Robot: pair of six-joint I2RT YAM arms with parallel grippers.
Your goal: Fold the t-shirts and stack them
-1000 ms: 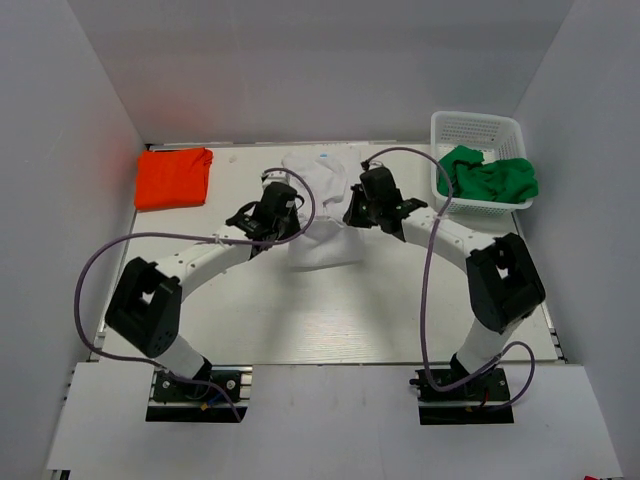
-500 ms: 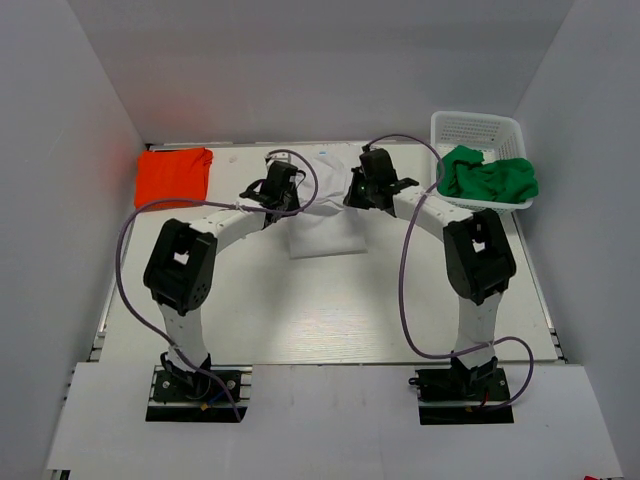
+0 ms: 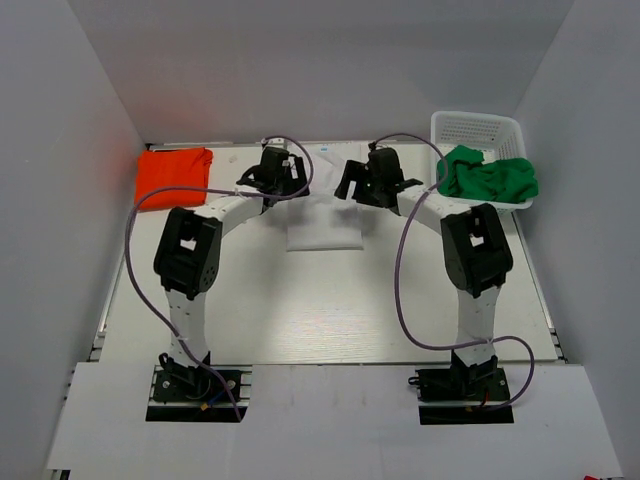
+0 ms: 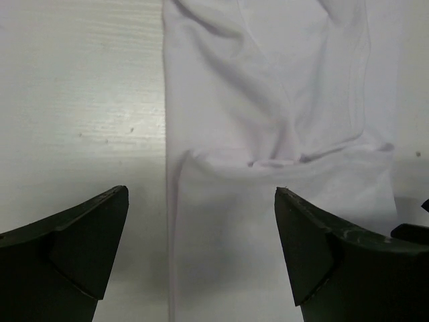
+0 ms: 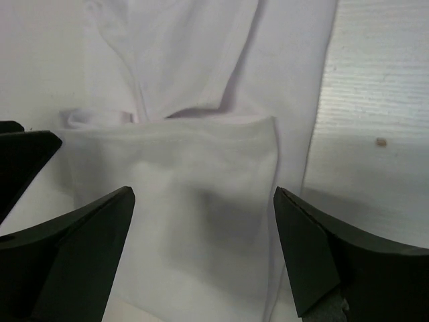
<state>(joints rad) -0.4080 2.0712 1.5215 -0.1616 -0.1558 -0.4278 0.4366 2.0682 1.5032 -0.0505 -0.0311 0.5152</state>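
My left gripper draws back and lowers onto the white t-shirt's near corner (image 3: 292, 246) next. The doubled cloth ends there, and that corner lies back from the gripper and below it.
The white t-shirt (image 3: 322, 222) lies folded on the table's middle back, its doubled layer showing in the left wrist view (image 4: 268, 100) and the right wrist view (image 5: 181, 174). My left gripper (image 3: 283, 180) hovers over its far left corner, open (image 4: 201, 228), with the cloth's left edge and bare table beneath. Over the far right corner my right gripper (image 3: 358, 183) is open too (image 5: 201, 228), holding nothing. The orange t-shirt (image 3: 174, 176) lies folded at the back left. The green t-shirt (image 3: 488, 176) is bunched in the basket.
A white mesh basket (image 3: 476, 128) stands at the back right corner, with the green cloth spilling over its front rim. White walls enclose the table on three sides. Purple cables loop from both arms over the table.
Both grippers carried the white shirt's near edge toward the back, folding it over itself, then opened and let it go. The shirt now lies shorter and flat.
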